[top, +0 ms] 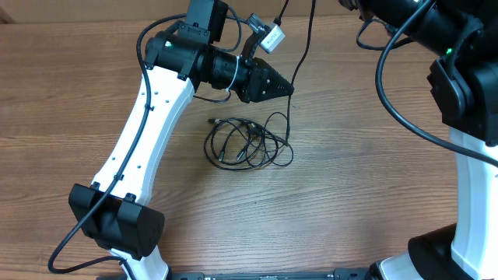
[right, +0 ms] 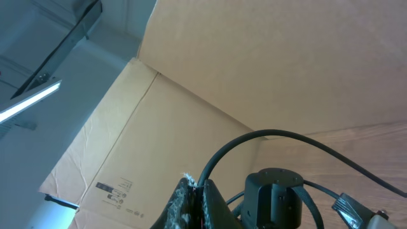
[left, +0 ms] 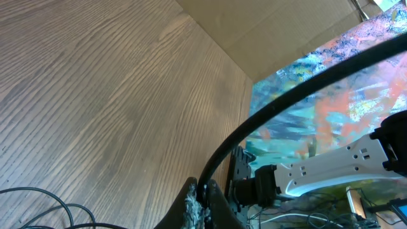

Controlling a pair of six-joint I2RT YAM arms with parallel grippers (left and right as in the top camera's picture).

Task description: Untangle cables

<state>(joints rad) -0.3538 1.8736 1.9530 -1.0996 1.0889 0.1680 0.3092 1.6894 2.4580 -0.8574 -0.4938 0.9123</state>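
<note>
My left gripper raises the piece of cable next, carries it left in the overhead view to the bare tabletop and releases it clear of the tangle.
The cables [top: 247, 144] lie as a loose black tangle on the wooden table [top: 366, 202], just below my left gripper [top: 288, 88]. A separate strand [top: 305, 47] hangs down over the tangle, passes the left fingertips and runs off the top edge. In the left wrist view, my left gripper [left: 202, 194] is shut on this strand [left: 286, 95], and loops of the tangle [left: 38, 210] show at the lower left. In the right wrist view, my right gripper [right: 200, 187] is shut on a black strand [right: 254, 137] that arcs away to the right. The overhead view does not show the right fingertips.
The right arm [top: 467, 85] fills the upper right corner, with its own thick cable [top: 397, 109] looping out over the table. A cardboard wall [right: 254, 63] stands behind the table. A colourful patterned surface [left: 331, 95] lies past the table's near edge.
</note>
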